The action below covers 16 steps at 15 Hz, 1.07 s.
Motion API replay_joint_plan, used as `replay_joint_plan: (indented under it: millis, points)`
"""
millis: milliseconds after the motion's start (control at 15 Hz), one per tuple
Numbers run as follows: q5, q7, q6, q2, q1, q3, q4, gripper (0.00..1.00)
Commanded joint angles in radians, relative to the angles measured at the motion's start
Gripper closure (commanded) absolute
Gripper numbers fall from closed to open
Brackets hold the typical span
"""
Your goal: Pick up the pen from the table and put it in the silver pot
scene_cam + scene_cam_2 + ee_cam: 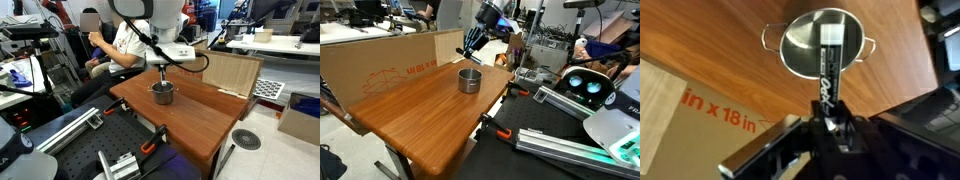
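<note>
The pen's lighter end points at the silver pot's opening from above, so the robot's gripper will next lower that end inside and then let go of the pen.
The silver pot (162, 92) stands on the reddish-brown table (200, 115) near its far edge; it also shows in an exterior view (469, 80) and in the wrist view (790, 55). My gripper (830, 115) is shut on the pen (829, 65), a dark marker with white lettering. The pen's lighter end points at the pot's opening. In both exterior views the gripper (163, 72) (472, 45) hangs above the pot, a little toward its far side. The pot looks empty.
A cardboard box (380, 60) stands along the table's back edge, close to the pot. A wooden panel (235, 72) leans at one end. A person (115, 45) sits behind the robot. Clamps (500, 130) grip the edge of the black board beside the table.
</note>
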Motion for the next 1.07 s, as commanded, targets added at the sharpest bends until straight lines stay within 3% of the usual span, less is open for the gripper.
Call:
replay_joint_plan:
  millis: [0,333,1000]
  points:
    - [0.032,-0.050,-0.036,0.037,0.112,-0.112,0.035,0.95]
    - [0.015,-0.026,-0.040,0.100,0.193,-0.164,0.080,0.95]
    - [-0.053,0.038,-0.036,0.227,0.216,-0.182,0.170,0.95]
